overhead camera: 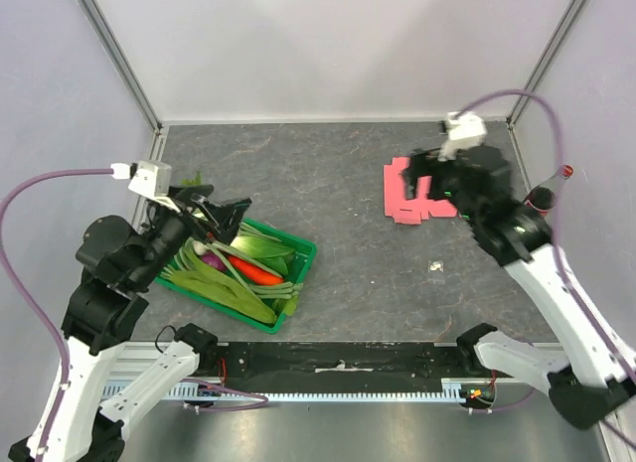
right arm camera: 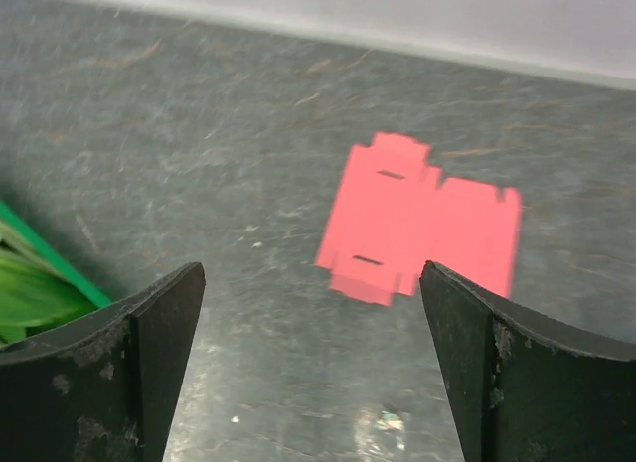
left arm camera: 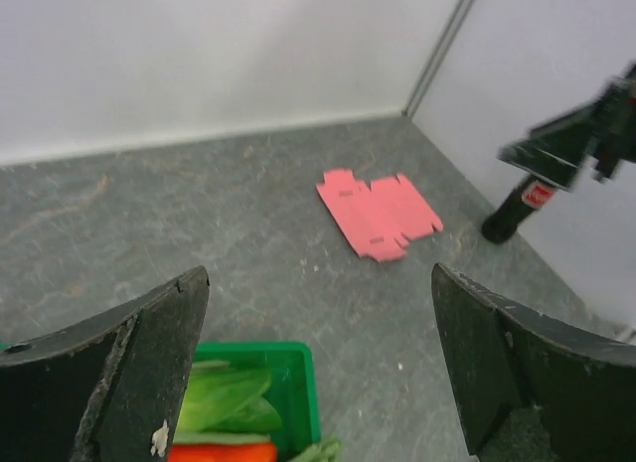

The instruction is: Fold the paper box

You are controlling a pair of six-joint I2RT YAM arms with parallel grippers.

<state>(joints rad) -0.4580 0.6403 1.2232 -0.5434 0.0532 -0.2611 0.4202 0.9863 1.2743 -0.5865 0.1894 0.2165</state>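
Note:
I need to turn my right gripper next and bring it down onto the paper box's near flap (overhead camera: 407,220) (right arm camera: 362,280), because that small flap sticks out from the flat panel over bare table.
The paper box (overhead camera: 399,206) is a flat pink cut-out with flaps, lying on the dark table at the right back. My right gripper (overhead camera: 417,176) hovers above its far edge and hides part of it. In the right wrist view the paper box (right arm camera: 417,222) lies flat beyond the open right gripper (right arm camera: 313,275), which holds nothing. My left gripper (overhead camera: 224,209) stands open over the far end of the green crate. From the left wrist, the paper box (left arm camera: 378,214) shows far ahead of the open, empty left gripper (left arm camera: 318,283).
A green crate (overhead camera: 298,251) of vegetables sits at the left front, with leafy greens and a red-orange piece (overhead camera: 256,273) inside. A dark bottle with a red label (left arm camera: 517,209) stands by the right wall. A small white scrap (overhead camera: 435,266) lies near the right arm.

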